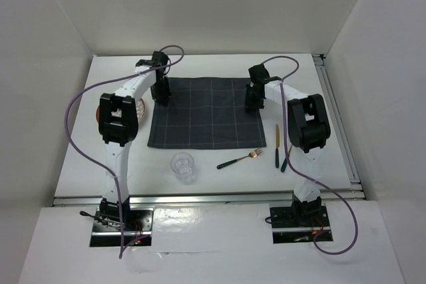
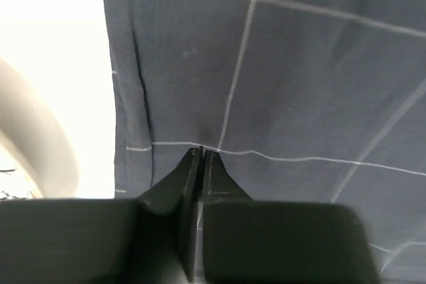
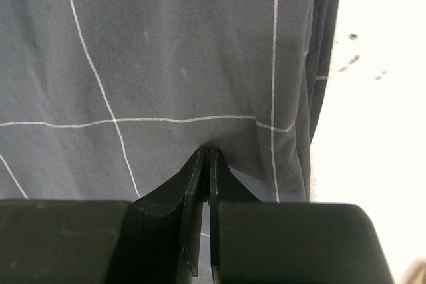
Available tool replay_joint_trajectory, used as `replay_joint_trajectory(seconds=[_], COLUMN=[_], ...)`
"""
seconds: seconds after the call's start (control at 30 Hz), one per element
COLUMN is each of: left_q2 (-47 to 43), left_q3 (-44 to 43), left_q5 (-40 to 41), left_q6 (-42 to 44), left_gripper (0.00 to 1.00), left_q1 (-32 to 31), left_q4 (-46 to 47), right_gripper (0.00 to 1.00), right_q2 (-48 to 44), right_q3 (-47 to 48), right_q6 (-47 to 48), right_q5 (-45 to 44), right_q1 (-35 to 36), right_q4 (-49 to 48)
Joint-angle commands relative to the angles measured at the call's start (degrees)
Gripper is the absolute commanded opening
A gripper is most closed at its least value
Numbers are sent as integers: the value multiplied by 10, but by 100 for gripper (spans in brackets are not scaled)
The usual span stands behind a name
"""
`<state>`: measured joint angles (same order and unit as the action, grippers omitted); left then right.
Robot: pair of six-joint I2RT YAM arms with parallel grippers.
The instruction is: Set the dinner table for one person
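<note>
My left gripper is still beside the plate. Next I will lift it across past the plate, turn it and lower it open onto the plate's rim opposite the spread mat.
The dark grey checked placemat [image 1: 206, 121] lies on the white dinner table [image 1: 219, 71]. My left gripper [image 1: 160, 100] stands on the mat's left edge near its far corner. In the left wrist view it [image 2: 202, 152] is shut on nothing, its tips at the flat cloth [image 2: 279, 64]. My right gripper [image 1: 253, 106] stands on the mat's right edge. In the right wrist view it [image 3: 206, 152] is shut, its tips at the cloth [image 3: 166, 51] beside a fold. A clear glass [image 1: 183, 166] and a gold fork with a green handle [image 1: 241, 158] lie near the mat's near edge.
A plate [image 1: 141, 106] sits left of the mat, mostly hidden under my left arm; its rim [image 2: 40, 144] shows in the left wrist view. A knife [image 1: 277, 144] and another green-handled utensil [image 1: 285, 159] lie right of the mat. A metal rail [image 1: 336, 121] runs along the right edge.
</note>
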<state>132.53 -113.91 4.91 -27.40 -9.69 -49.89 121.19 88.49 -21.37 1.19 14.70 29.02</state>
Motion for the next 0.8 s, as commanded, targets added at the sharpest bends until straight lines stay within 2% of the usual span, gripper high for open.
replay_joint_trajectory(seconds=[0.0, 0.07, 0.13, 0.17, 0.23, 0.27, 0.33, 0.37, 0.4, 0.47, 0.5, 0.53, 0.57, 0.63, 0.77], left_q2=[-36, -70, -94, -123, -158, -176, -237, -258, -277, -330, -350, -372, -416, -455, -437], left_q3=[-54, -86, -106, -112, -99, -68, -22, 32, 58, 138, 176, 217, 295, 356, 429], left_q5=[9, 9, 15, 31, 53, 84, 119, 138, 138, 70, 55, 40, 5, -19, -75], left_q6=[-3, -3, 2, 2, 2, -5, -43, -56, -83, -89, -105, -112, -112, -129, -154], left_gripper=[18, 26, 28, 31, 38, 52, 70, 82, 100, 100, 100, 100, 100, 100, 100], left_q1=[-6, -12, -12, -12, -12, -4, 21, 34, 70, 116, 158, 178, 197, 251, 313], left_q4=[-29, -42, -60, -60, -60, -60, -60, -55, -55, -43, -29, -9, 14, 71, 90], right_gripper=[5, 10, 22, 30, 56, 73, 82, 87, 88, 89, 91, 91, 92, 94, 95], right_q2=[-46, -67, -99, -125, -157, -172, -210, -221, -233, -266, -275, -291, -298, -311, -322], right_q3=[-7, 22, 42, 49, 49, 44, 30, 14, 4, -29, -39, -47, -62, -70, -70], right_q6=[7, 13, 19, 38, 52, 57, 57, 52, 52, 46, 39, 39, 39, 33, 33], right_q5=[-23, -23, -36, -36, -36, -37, -43, -48, -48, -41, -36, -30, -29, -24, -24], right_q1=[1, 7, 21, 30, 45, 52, 63, 70, 75, 75, 81, 81, 81, 86, 86], right_q4=[21, 35, 47, 53, 38, 38, 38, 43, 43, 43, 43, 43, 43, 43, 57])
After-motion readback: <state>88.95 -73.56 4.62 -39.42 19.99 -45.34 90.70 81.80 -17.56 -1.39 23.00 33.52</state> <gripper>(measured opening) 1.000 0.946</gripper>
